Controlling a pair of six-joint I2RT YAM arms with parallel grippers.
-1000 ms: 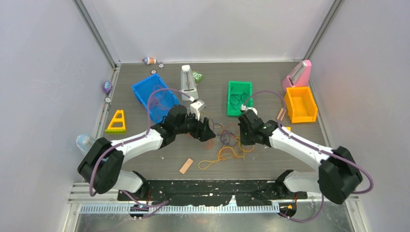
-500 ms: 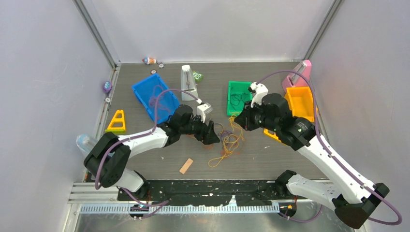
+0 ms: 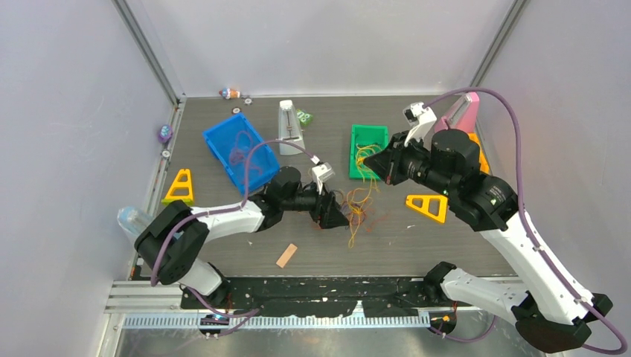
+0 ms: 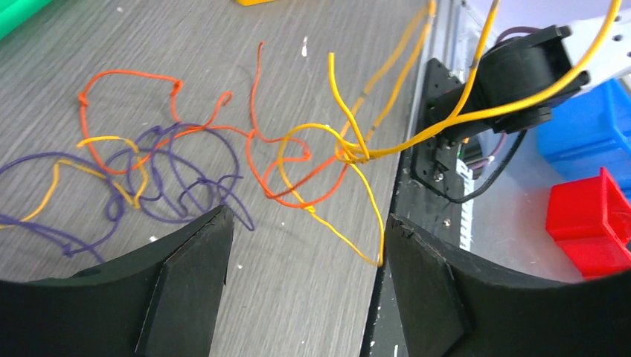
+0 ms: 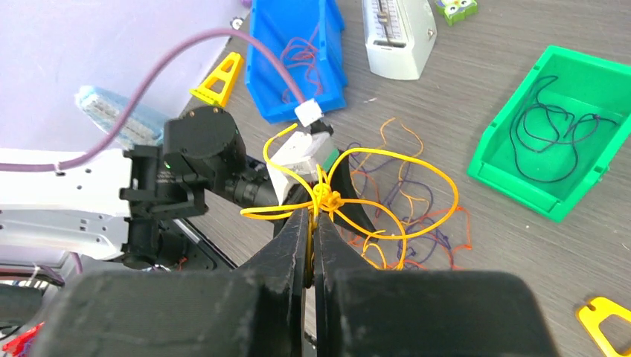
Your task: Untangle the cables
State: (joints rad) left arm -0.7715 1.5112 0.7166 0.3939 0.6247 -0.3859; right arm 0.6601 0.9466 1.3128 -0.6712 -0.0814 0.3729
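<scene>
I will next move my left gripper to the right in the top view and close it on the yellow cable's looped crossing, while my right gripper holds the yellow cable (image 5: 327, 197) raised.
A tangle of thin cables lies mid-table: red-orange (image 4: 126, 78), dark purple (image 4: 171, 178) and yellow (image 3: 360, 195). My right gripper (image 3: 374, 165) is raised above the table and shut on the yellow cable (image 5: 327, 197) just below its knot; yellow loops hang down to the tangle. In the right wrist view the right gripper (image 5: 312, 212) has its jaws pressed together on the strand. My left gripper (image 3: 336, 217) is low over the table at the tangle's left side. It is open (image 4: 309, 223) and empty, with the yellow knot (image 4: 350, 152) ahead of it.
A green bin (image 3: 370, 132) holds a dark cable. A blue bin (image 3: 223, 137) holds a red cable. A white metronome (image 3: 289, 128), two yellow triangles (image 3: 180, 187) (image 3: 428, 207), a tan wooden stick (image 3: 286, 255), a pink object (image 3: 461, 111) and an orange bin (image 3: 480, 160) stand around.
My right gripper has risen and moved back and right with the yellow cable, drawing it up out of the tangle. My left gripper has slid right toward the tangle.
</scene>
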